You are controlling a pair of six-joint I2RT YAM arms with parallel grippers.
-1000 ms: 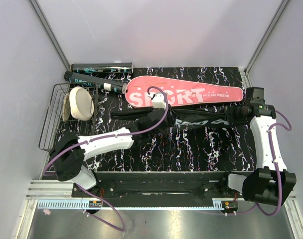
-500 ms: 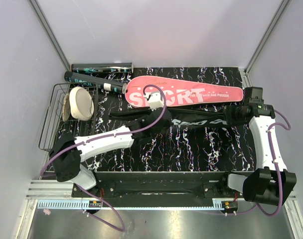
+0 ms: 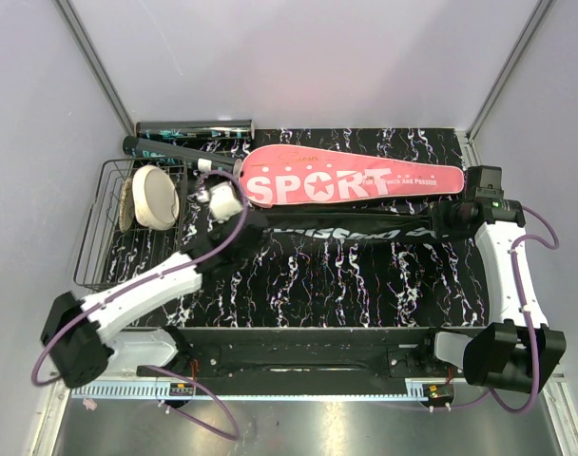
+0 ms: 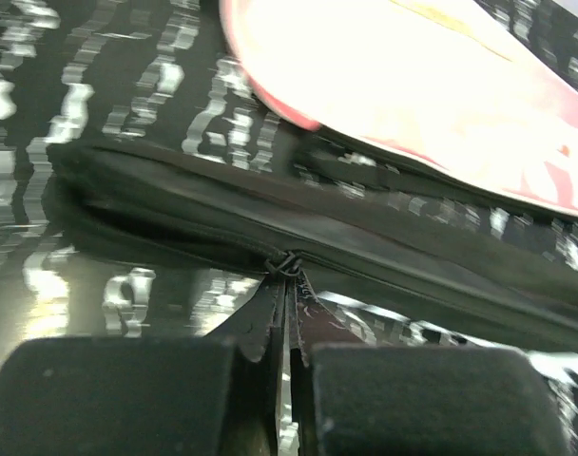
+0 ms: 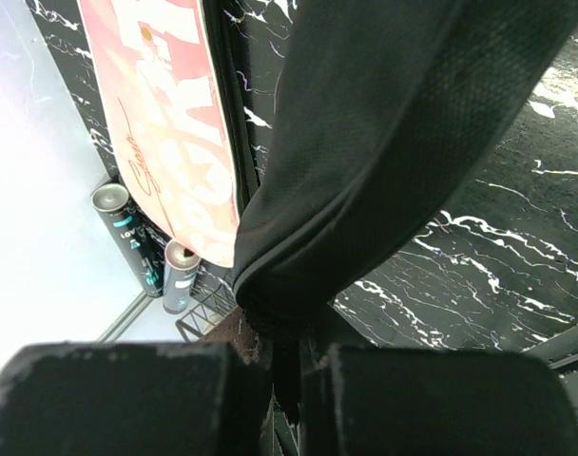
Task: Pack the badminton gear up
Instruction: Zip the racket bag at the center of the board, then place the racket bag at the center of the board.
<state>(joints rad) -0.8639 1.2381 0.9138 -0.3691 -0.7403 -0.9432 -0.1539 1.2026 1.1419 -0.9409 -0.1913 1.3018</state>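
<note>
My right gripper should next carry the raised bag outward over the case's narrow end [image 3: 440, 179] and let go of the bag, because the pink case lies flat just beyond.
The black bag [image 3: 356, 226] is held stretched above the mat in front of the pink "SPORT" case [image 3: 351, 180]. My left gripper [image 3: 248, 221] is at the bag's left end, shut on the zipper pull [image 4: 287, 285], and the zip [image 4: 413, 285] runs off to the right looking closed. At the bag's right end my right gripper [image 3: 449, 217] is shut on a pinch of the bag's fabric [image 5: 287, 366], lifting that end [image 5: 394, 142]. Two dark tubes [image 3: 194, 128] [image 3: 170, 150] lie at the back left. Rackets and shuttlecocks are out of view.
A black wire basket [image 3: 99, 237] stands at the left edge with a cream round object [image 3: 154, 195] in it, close to my left forearm. The pink case [image 4: 441, 76] lies just beyond the bag. Grey walls close the back and both sides.
My left gripper shut on the zipper pull and slid left along the bag, from its middle toward its left end. The bag now lies flatter. The right arm stayed put.
</note>
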